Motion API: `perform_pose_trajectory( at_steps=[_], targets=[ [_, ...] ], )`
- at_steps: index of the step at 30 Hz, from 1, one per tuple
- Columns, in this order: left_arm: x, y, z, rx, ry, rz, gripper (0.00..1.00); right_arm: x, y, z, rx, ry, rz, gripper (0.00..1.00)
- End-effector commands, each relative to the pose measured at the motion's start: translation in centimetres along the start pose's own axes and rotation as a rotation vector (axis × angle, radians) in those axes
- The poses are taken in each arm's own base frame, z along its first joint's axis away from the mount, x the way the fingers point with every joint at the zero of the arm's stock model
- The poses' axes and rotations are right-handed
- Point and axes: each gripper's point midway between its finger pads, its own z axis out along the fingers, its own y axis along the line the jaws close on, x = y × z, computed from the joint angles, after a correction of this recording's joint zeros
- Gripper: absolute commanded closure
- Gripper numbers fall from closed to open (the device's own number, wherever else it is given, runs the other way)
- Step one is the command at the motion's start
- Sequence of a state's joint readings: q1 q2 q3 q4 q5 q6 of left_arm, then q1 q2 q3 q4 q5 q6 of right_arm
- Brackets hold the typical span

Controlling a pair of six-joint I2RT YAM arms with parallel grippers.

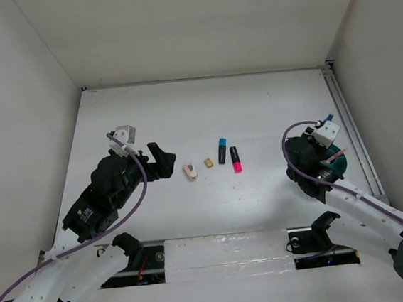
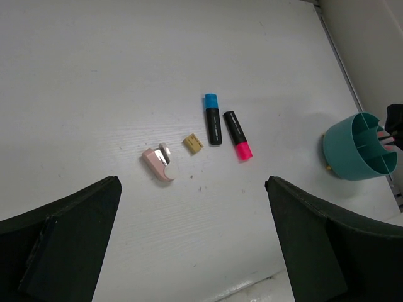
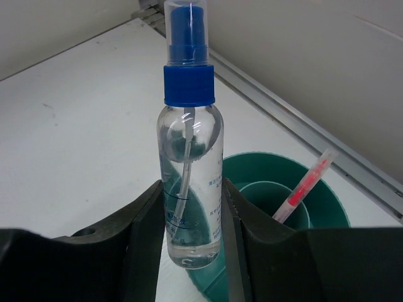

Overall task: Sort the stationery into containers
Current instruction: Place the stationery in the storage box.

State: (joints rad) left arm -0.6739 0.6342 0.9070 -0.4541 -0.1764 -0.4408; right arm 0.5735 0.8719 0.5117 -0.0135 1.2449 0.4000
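The teal cup's outer section (image 3: 217,277) is just below my right gripper, clear of the pen (image 3: 305,182). My right gripper should come down and release the bottle into it.
My right gripper (image 3: 192,195) is shut on the clear bottle with a blue cap (image 3: 189,157). It holds the bottle upright, with its base just above the near rim of the round teal cup (image 3: 330,204). An orange-pink pen (image 3: 305,182) leans inside the cup. In the middle of the table lie a pink stapler (image 2: 158,165), a tan eraser block (image 2: 192,144), a blue-black highlighter (image 2: 213,118) and a pink-black highlighter (image 2: 238,134). My left gripper (image 2: 192,182) is open and hangs above the table just short of the pink stapler. It holds nothing.
A metal rail (image 1: 349,122) runs along the table's right edge, just beyond the teal cup (image 1: 337,166). White walls enclose the table on three sides. Both arm bases sit at the near edge.
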Motion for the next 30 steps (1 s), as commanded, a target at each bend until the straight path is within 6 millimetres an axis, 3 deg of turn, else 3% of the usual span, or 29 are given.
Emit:
perform_pose_trajectory(
  at_steps=[1,14,21,30],
  targets=[
    [0.0,-0.4,0.3,0.026,-0.007,0.014,0.00,-0.6,-0.2,0.6,0.050,0.001,0.044,1.00],
    [-0.1,-0.8,0.2,0.048,-0.005,0.012,0.00,0.7,-0.6,2.6,0.126,0.038,0.038,1.00],
    [0.1,-0.8,0.5,0.043,0.003,0.014,0.00,1.8,0.3,2.9,0.099,0.057,0.014,1.00],
    [0.3,-0.8,0.7,0.039,0.010,0.016,0.00,2.4,-0.6,2.9,0.131,0.069,0.009,0.98]
  ],
)
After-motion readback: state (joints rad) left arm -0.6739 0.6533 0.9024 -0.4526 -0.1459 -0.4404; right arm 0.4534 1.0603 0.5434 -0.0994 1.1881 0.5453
